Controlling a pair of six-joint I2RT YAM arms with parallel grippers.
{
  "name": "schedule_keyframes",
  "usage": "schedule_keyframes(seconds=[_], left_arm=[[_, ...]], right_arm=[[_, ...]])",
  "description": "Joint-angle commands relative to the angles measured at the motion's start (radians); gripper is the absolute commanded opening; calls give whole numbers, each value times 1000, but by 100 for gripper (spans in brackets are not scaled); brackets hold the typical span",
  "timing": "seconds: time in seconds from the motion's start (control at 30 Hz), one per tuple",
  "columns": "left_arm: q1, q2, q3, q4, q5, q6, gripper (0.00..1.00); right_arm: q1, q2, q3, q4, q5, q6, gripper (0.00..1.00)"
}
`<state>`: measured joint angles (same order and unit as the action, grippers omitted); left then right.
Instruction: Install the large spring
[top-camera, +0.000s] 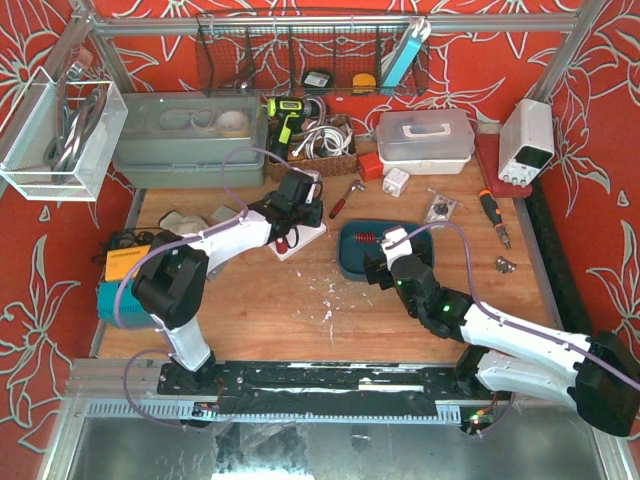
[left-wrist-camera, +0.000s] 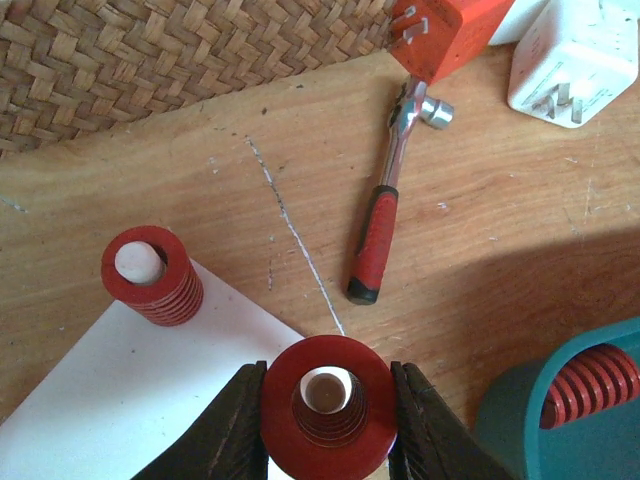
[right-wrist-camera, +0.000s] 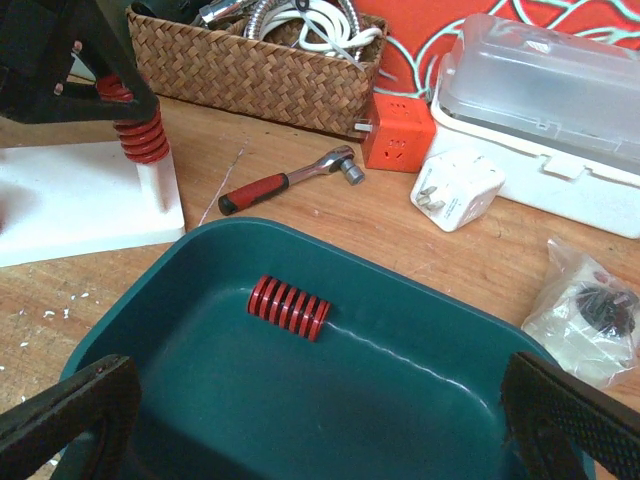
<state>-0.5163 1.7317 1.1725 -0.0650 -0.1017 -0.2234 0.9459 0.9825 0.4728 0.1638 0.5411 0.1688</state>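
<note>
I see the white peg's top through the large red spring's hole, so my left gripper should next lower the spring over the peg and let go.
My left gripper (left-wrist-camera: 328, 410) is shut on the large red spring (left-wrist-camera: 328, 400), held upright over the white base (left-wrist-camera: 120, 400). A white peg's top shows down its bore. A second red spring (left-wrist-camera: 150, 275) stands on another peg of the base. In the right wrist view the held spring (right-wrist-camera: 138, 128) sits above a white post under the left gripper. My right gripper (right-wrist-camera: 320, 420) is open and empty over the teal tray (right-wrist-camera: 150, 290), where another red spring (right-wrist-camera: 289, 307) lies on its side. From above, the left gripper (top-camera: 293, 215) is at the base and the right gripper (top-camera: 385, 262) at the tray.
A red-handled ratchet (left-wrist-camera: 385, 225) lies on the wood between base and tray. Behind it are a wicker basket (left-wrist-camera: 150, 70), an orange plug cube (left-wrist-camera: 450, 30) and a white adapter (left-wrist-camera: 575, 50). A clear lidded box (right-wrist-camera: 540, 80) sits behind the tray, and a parts bag (right-wrist-camera: 590, 315) at the tray's back right.
</note>
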Motion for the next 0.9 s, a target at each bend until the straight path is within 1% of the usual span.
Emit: schedule_keyframes(seconds=[0.0, 0.13, 0.4, 0.6, 0.63, 0.7, 0.8, 0.87], left_arm=[[4, 21, 39, -11, 8, 15, 6], [5, 34, 38, -10, 0, 17, 6], [4, 77, 49, 2, -13, 25, 11], [4, 103, 53, 4, -20, 29, 17], [4, 107, 53, 4, -20, 27, 19], [6, 113, 53, 4, -18, 27, 27], [4, 120, 56, 3, -16, 25, 35], [4, 115, 58, 4, -1, 27, 45]], right_arm=[[-7, 1, -5, -3, -13, 17, 99], [-11, 0, -5, -4, -20, 20, 99], [-15, 4, -11, 11, -38, 26, 98], [-19, 5, -8, 2, -29, 28, 98], [-19, 4, -9, 2, -29, 28, 98], [-21, 1, -13, 7, -29, 28, 98], [-21, 1, -13, 5, -28, 29, 98], [-22, 2, -13, 6, -29, 30, 98]])
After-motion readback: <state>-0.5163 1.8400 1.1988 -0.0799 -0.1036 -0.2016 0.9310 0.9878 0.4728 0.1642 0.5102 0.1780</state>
